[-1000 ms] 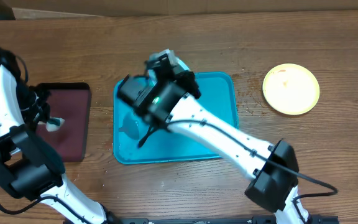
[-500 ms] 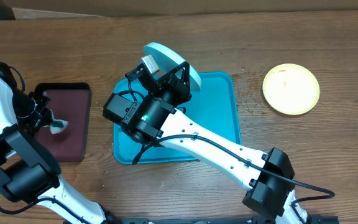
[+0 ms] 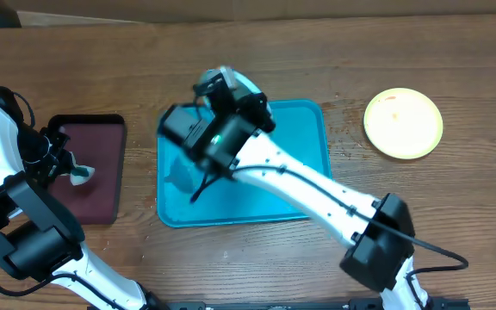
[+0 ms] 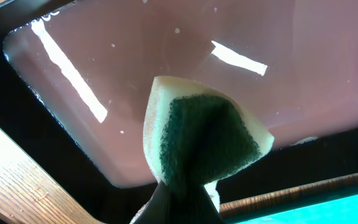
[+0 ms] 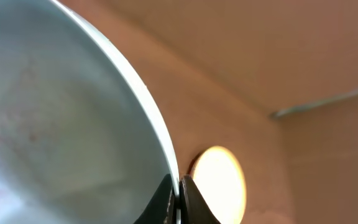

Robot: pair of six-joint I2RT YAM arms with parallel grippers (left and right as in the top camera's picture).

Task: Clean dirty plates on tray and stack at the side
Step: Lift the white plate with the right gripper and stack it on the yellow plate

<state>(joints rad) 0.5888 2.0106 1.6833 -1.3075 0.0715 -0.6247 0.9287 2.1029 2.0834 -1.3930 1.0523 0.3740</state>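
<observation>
The pale plate needs to go past the turquoise tray in my right gripper next, then level and down onto the yellow-green plate (image 3: pixel 403 123) (image 5: pixel 220 185) beside that tray.
My right gripper (image 3: pixel 224 89) is shut on the rim of a pale plate (image 3: pixel 248 85) and holds it tilted above the far edge of the turquoise tray (image 3: pixel 304 146). In the right wrist view the fingers (image 5: pixel 179 194) pinch the plate's edge (image 5: pixel 73 124), which carries faint reddish smears. The yellow-green plate (image 3: pixel 403 123) lies on the table at the right and also shows in the right wrist view (image 5: pixel 219 183). My left gripper (image 3: pixel 71 170) is shut on a green and yellow sponge (image 4: pixel 204 137) over the maroon tray (image 4: pixel 166 56). A third plate is not visible.
The dark maroon tray (image 3: pixel 93 168) lies left of the turquoise tray, with a strip of wooden table between them. My right arm (image 3: pixel 308 194) crosses the turquoise tray diagonally. A cardboard wall runs along the table's far edge.
The right gripper kept the plate tilted over the tray's far edge. The left gripper with the sponge lowered slightly.
</observation>
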